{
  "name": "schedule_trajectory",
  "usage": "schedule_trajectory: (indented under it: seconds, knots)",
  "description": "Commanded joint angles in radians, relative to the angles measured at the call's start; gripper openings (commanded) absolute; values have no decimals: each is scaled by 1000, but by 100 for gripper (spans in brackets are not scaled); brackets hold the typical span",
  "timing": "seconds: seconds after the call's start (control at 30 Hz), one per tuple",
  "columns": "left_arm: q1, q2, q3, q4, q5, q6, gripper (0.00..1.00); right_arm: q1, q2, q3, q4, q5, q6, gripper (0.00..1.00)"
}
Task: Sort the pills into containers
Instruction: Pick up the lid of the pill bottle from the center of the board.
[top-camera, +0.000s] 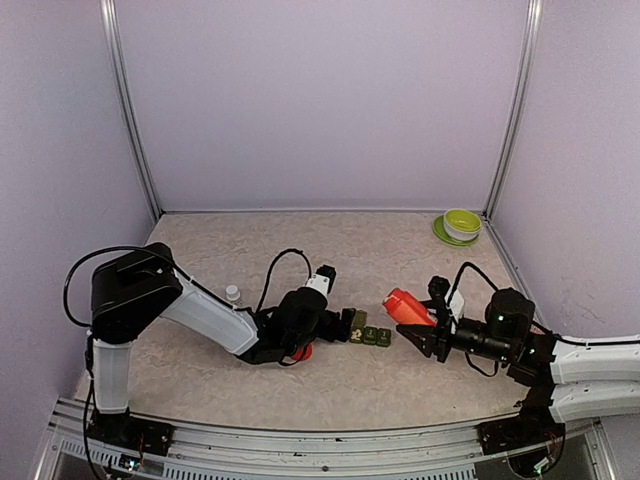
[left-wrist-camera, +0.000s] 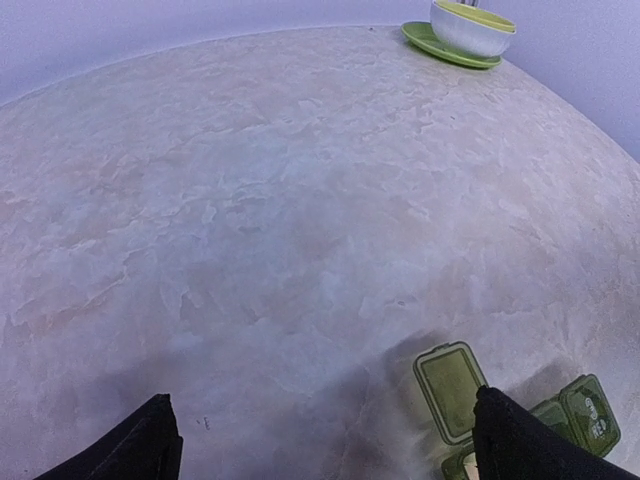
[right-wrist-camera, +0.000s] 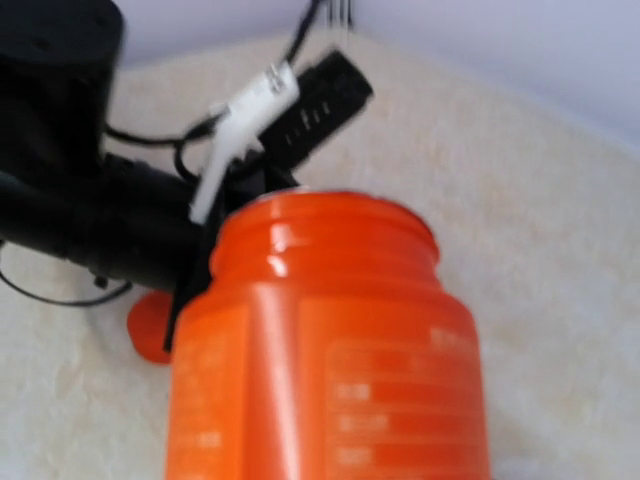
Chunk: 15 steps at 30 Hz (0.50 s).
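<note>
The bottle is uncapped, so my left gripper will next move back from the strip toward the left in the top view, then go down around the orange cap (top-camera: 302, 352).
The containers (top-camera: 370, 335), a strip of small dark-green boxes, lie mid-table. In the left wrist view the nearest lid (left-wrist-camera: 450, 385) stands flipped open, and another box (left-wrist-camera: 590, 410) shows at the right. My left gripper (top-camera: 346, 324) hangs low just left of the strip and is open, with its right finger (left-wrist-camera: 520, 445) over the boxes' near edge. My right gripper (top-camera: 428, 325) is shut on the red-orange bottle (top-camera: 407, 307), held tilted toward the strip. The uncapped bottle (right-wrist-camera: 330, 350) fills the right wrist view and hides the fingers. A pale pill can be made out in the open box.
The bottle's orange cap (top-camera: 303, 351) lies under the left arm, also visible as the cap (right-wrist-camera: 148, 325) in the right wrist view. A tiny clear bottle with a white cap (top-camera: 233, 293) stands at the left. A green bowl on a plate (top-camera: 461, 223) sits at the back right.
</note>
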Motion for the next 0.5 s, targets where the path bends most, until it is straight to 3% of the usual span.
schedule_trajectory:
  seconds: [0.0, 0.27, 0.47]
  knots:
    - [6, -65, 31, -83, 21, -12, 99, 6, -120, -62, 175, -31, -34, 21]
    - [2, -204, 22, -284, 48, -56, 99, 5, -419, -199, 383, -83, -73, 26]
    - [-2, -334, -56, -432, 68, -72, 99, 6, -496, -192, 394, -71, -75, 23]
